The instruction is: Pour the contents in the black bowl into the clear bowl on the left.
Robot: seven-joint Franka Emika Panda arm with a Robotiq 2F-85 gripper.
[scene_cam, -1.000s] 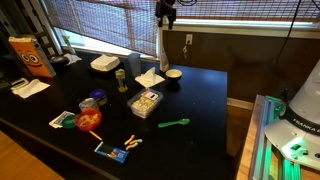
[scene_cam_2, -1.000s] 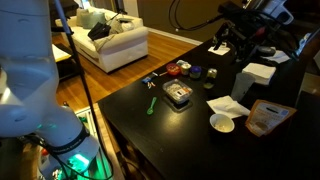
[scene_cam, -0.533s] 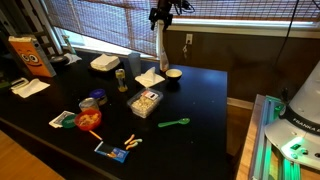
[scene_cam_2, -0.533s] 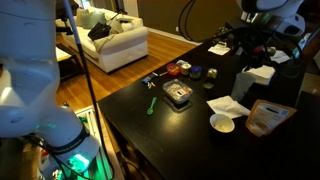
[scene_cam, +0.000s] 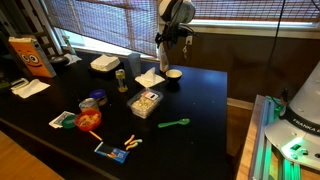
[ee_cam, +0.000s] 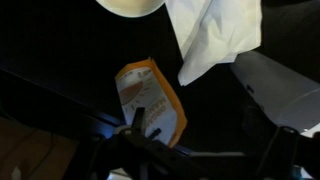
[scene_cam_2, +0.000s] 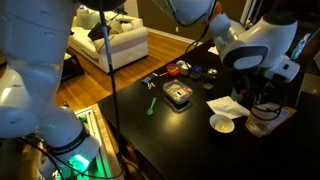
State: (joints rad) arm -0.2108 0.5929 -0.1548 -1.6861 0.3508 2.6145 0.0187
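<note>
My gripper moves toward the black bowl [scene_cam: 174, 75] next and lowers its fingers on either side of the black bowl's rim by the napkin [scene_cam: 150, 78], since it hangs behind the black bowl.
The black bowl [scene_cam: 174, 75] with its pale cream contents [scene_cam_2: 222, 123] stands on the dark table, next to a white napkin [scene_cam: 150, 78]. In the wrist view only its pale edge [ee_cam: 130, 5] shows at the top. The clear bowl [scene_cam: 146, 103], squarish with yellowish bits, stands near the table's middle and also shows in an exterior view [scene_cam_2: 179, 95]. My gripper [scene_cam: 163, 42] hangs above the table, a little behind the black bowl, and touches nothing. In the wrist view its dark fingers [ee_cam: 200, 150] stand wide apart and empty.
An orange bag [scene_cam_2: 265, 118] lies close under the gripper. A stack of white napkins, a can [scene_cam: 121, 80], a blue-lidded tub [scene_cam: 93, 101], a red-rimmed dish [scene_cam: 88, 120] and a green spoon [scene_cam: 175, 123] stand around the clear bowl.
The arm has swung and come lower, from high over the table's back edge to above the bag and the black bowl. The objects have not moved.
</note>
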